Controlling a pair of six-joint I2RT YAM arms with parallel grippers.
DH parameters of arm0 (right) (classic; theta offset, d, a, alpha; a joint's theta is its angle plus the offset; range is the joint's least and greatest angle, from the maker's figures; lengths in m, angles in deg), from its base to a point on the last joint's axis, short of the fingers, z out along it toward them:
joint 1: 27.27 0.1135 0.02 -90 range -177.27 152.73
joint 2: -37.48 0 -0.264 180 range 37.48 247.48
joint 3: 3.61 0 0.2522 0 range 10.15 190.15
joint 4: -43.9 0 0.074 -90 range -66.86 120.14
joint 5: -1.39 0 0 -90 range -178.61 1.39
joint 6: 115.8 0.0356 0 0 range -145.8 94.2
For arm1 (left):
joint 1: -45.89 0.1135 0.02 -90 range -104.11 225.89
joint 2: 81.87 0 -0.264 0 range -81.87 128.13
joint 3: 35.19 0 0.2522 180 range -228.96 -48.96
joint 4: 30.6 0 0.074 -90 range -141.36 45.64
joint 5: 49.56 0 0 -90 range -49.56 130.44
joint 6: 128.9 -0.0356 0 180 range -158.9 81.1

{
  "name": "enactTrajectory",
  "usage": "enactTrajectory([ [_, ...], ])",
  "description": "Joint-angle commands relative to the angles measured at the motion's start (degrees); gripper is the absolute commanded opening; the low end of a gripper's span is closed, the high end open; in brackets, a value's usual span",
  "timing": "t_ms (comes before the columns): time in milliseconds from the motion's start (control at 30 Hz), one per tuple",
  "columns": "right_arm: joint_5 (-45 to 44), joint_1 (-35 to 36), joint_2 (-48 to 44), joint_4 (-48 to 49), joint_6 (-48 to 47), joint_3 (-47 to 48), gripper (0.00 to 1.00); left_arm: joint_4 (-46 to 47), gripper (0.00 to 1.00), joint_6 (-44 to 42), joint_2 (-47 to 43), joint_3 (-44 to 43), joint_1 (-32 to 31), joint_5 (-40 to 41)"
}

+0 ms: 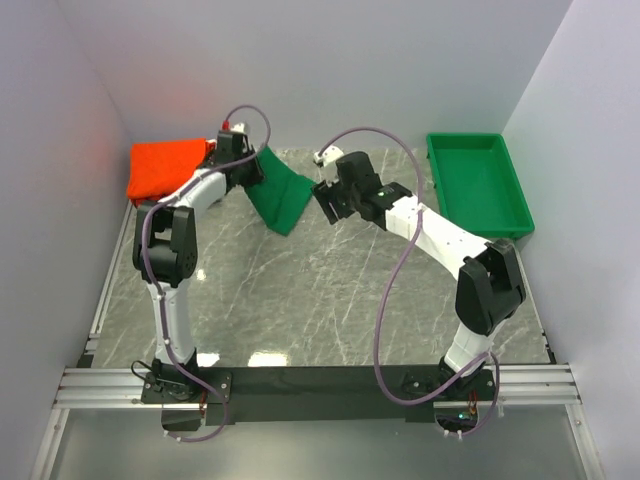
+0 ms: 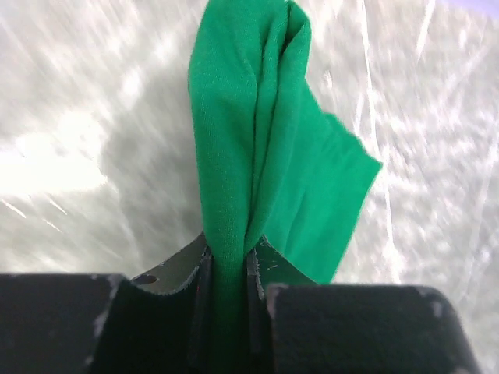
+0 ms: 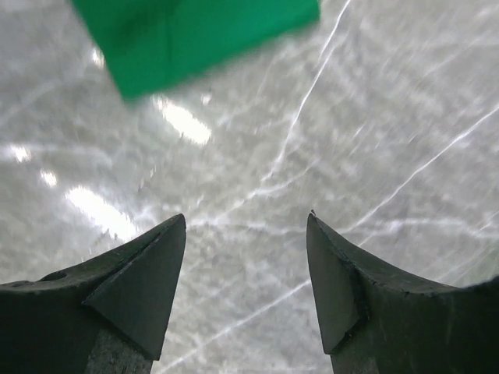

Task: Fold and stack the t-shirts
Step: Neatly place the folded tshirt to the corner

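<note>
I should lift my left gripper, swing it over the folded orange-red t-shirt (image 1: pixel 168 167), then lower it and let go, because that t-shirt lies to its left in the top view.
The dark green t-shirt (image 1: pixel 281 197) hangs folded from my left gripper (image 1: pixel 254 166), its lower edge touching the table at the back centre. In the left wrist view the jaws are shut on a bunched fold of the green t-shirt (image 2: pixel 257 156), my left gripper (image 2: pixel 228 269) pinching it. A folded orange-red t-shirt (image 1: pixel 168 167) lies at the back left corner, just left of the left gripper. My right gripper (image 1: pixel 325 201) is open and empty, hovering just right of the green shirt. The right wrist view shows the right gripper (image 3: pixel 246 222) over bare table, with the green shirt's corner (image 3: pixel 187 35) ahead.
A rigid green plastic tray (image 1: pixel 478 184) stands at the back right. The marble table (image 1: pixel 330 300) stretches from the shirts to the arm bases. White walls close in on both sides and behind.
</note>
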Motion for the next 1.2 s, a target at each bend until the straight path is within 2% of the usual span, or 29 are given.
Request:
enactTrajectory([
  [0,0.12,-0.18,-0.65,-1.42,-0.93,-1.72,0.7,-4.69,0.17,-8.14,2.07,-10.52,2.19,4.94],
  [233,0.29,-0.62,0.23,-2.39,-1.81,-1.02,0.69,-9.09,0.16,-15.96,4.09,-21.69,4.83,6.61],
  [367,0.38,-0.79,0.23,-2.21,-2.25,-1.63,0.68,-11.11,0.15,-17.46,4.19,-26.26,6.67,6.7],
  [633,0.82,-0.79,1.19,-2.74,-2.34,-0.67,0.67,-12.34,0.16,-20.28,1.9,-29.61,6.94,6.7],
  [1167,0.91,-0.88,1.9,-3.53,-2.08,0.39,0.64,-14.63,0.16,-15.36,-4.87,-32.52,10.28,3.8],
])
